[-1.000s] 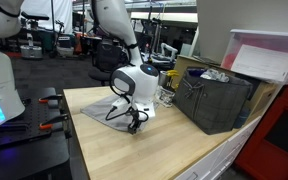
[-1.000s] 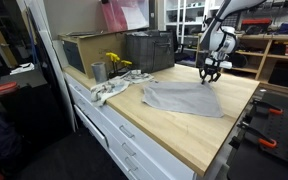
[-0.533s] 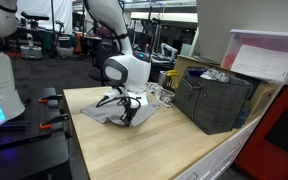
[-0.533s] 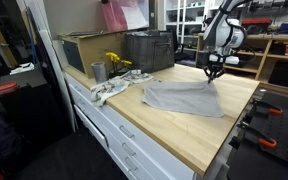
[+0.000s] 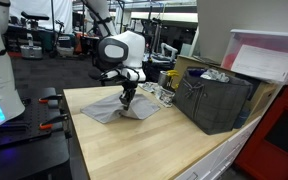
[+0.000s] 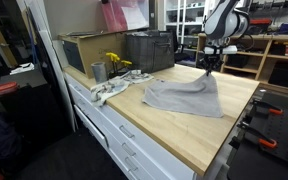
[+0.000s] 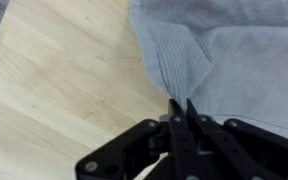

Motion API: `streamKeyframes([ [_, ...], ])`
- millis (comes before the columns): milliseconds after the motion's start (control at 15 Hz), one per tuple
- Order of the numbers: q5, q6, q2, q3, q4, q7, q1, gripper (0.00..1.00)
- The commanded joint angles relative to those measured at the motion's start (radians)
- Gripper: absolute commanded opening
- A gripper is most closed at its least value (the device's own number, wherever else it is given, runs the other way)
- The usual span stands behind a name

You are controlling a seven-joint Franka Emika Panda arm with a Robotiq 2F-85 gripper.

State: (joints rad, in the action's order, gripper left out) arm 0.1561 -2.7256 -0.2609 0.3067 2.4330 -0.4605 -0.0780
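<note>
The gripper rises next, carries the held corner of the cloth over the cloth's flat side (image 5: pixel 146 109) by the dark crate and releases it, since that side lies spread on the wood.
A grey cloth (image 6: pixel 184 96) lies spread on the light wooden table (image 6: pixel 154 125). My gripper (image 7: pixel 181 103) is shut on one corner of the grey cloth (image 7: pixel 179 65) and holds that corner lifted above the tabletop, so the fabric rises in a peak to the fingertips. In both exterior views the gripper (image 5: pixel 126 97) (image 6: pixel 212 66) hangs over the cloth's raised corner, and the rest of the cloth (image 5: pixel 119 108) stays flat on the wood.
A dark crate (image 5: pixel 216 100) stands on the table beside the cloth. A metal cup (image 6: pixel 98 72), a yellow item (image 6: pixel 115 62) and a crumpled white rag (image 6: pixel 109 90) sit near the cardboard box (image 6: pixel 84 50). The table edge (image 6: pixel 134 135) drops to white drawers.
The gripper has shut on the cloth's corner and risen, pulling that corner up off the table into a peak.
</note>
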Motion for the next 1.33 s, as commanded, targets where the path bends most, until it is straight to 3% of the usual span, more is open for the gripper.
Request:
streamKeyframes([
  [0,0.039,0.089,0.037,-0.067,-0.073,-0.008,0.000,0.01],
  [267,0.201,0.151,0.008,-0.160,-0.207,-0.003,-0.019,0.01],
  [600,0.337,0.173,-0.061,-0.209,-0.366,-0.060,-0.008,0.01],
  [1267,0.270,0.120,-0.211,-0.188,-0.548,-0.338,0.058,0.01],
])
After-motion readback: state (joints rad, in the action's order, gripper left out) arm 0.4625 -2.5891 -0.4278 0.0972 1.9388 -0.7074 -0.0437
